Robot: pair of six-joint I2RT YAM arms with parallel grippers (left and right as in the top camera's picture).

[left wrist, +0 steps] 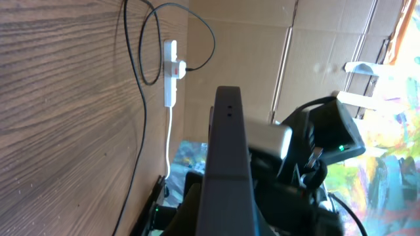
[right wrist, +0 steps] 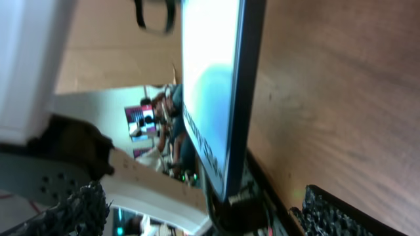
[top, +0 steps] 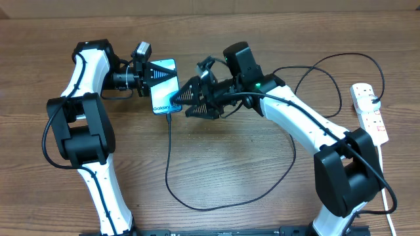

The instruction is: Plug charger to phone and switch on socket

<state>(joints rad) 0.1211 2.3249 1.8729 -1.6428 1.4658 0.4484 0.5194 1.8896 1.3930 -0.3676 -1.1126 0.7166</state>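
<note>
The plug tip sits in the phone (top: 165, 86), so I will turn my left gripper, lower it to the right in the overhead view onto bare tabletop and release it.
My left gripper (top: 154, 74) is shut on the phone (top: 165, 86) at its upper end and holds it tilted above the table, Galaxy lettering at the lower end. In the left wrist view I see the phone's dark edge (left wrist: 226, 157). The charger's black cable (top: 167, 164) loops over the table. Its plug tip (right wrist: 235, 204) sits against the phone's (right wrist: 210, 78) lower end and looks seated there. My right gripper (top: 179, 105) is open, its fingers on either side of the plug tip (right wrist: 210, 213) without touching it. The socket (top: 369, 110) lies at the right edge.
The socket also shows in the left wrist view (left wrist: 170, 72) with a white plug and white lead. The cable (left wrist: 140, 131) runs along the wood table (top: 230, 164). Cardboard walls stand behind the table.
</note>
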